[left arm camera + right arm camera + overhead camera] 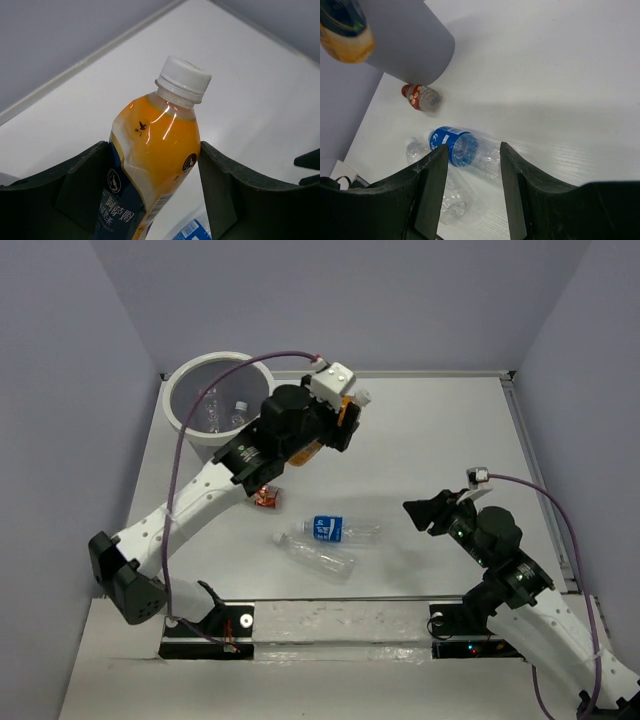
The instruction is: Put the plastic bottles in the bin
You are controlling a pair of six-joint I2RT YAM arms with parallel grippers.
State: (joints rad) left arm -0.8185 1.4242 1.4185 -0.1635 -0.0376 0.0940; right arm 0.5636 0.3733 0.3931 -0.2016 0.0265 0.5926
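The orange bottle hangs outside the bin's rim, so the robot's left gripper needs to swing to the left in the top view, over the bin's opening [220, 403], to release it.
My left gripper [338, 423] is shut on the orange bottle with a blue label [155, 145], held above the table just right of the white bin [178, 418]. Its white cap points up and away. Two clear bottles [213, 410] lie inside the bin. On the table lie a small red-labelled bottle [265, 496], a clear bottle with a blue label [340, 530] and a clear bottle [318, 556]. My right gripper [428, 512] is open and empty, right of the blue-labelled bottle [462, 147], which shows between its fingers. The red-labelled bottle [420, 96] lies by the bin wall [410, 45].
Purple-grey walls close in the table on the left, back and right. A metal rail [535, 460] runs along the right edge. The left arm [200, 500] stretches across the left part of the table above the red-labelled bottle.
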